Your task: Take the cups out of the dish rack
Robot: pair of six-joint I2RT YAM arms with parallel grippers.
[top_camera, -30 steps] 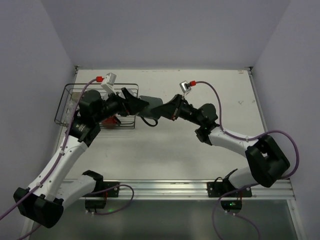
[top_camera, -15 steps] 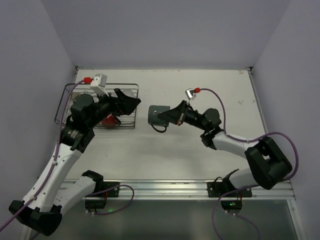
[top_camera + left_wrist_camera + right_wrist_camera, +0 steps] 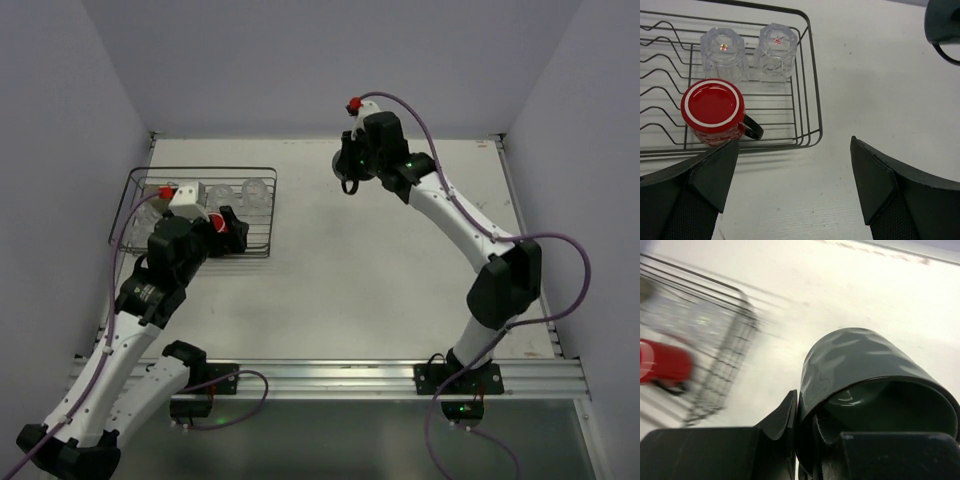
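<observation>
My right gripper goes down and back from the wall next, then sets the dark grey-green mug [image 3: 865, 365] beside the rack [image 3: 200, 171], where the white table is empty.
The dish rack [image 3: 200, 171] stands at the far left and also shows in the left wrist view [image 3: 809, 90]. It holds a red mug [image 3: 714, 111], upside down, and two clear glass cups [image 3: 723, 50] [image 3: 775, 44], also upside down. My left gripper [image 3: 228, 228] is open and empty, above the table just in front of the rack's near right corner [image 3: 795, 172]. My right gripper [image 3: 807, 422] is shut on the rim of the dark grey-green mug [image 3: 865, 365], one finger inside and one outside. It holds the mug up at the back middle [image 3: 350, 178].
Bare white table [image 3: 380, 290] lies right of the rack. The back wall is close behind the right gripper. The rack's wire prongs [image 3: 665, 65] fill its left part. A pale object [image 3: 150, 196] sits at the rack's left end, unclear.
My right arm has carried the dark mug from beside the rack up to the back middle of the table. My left gripper has drawn back from the mug to the rack's near right corner.
</observation>
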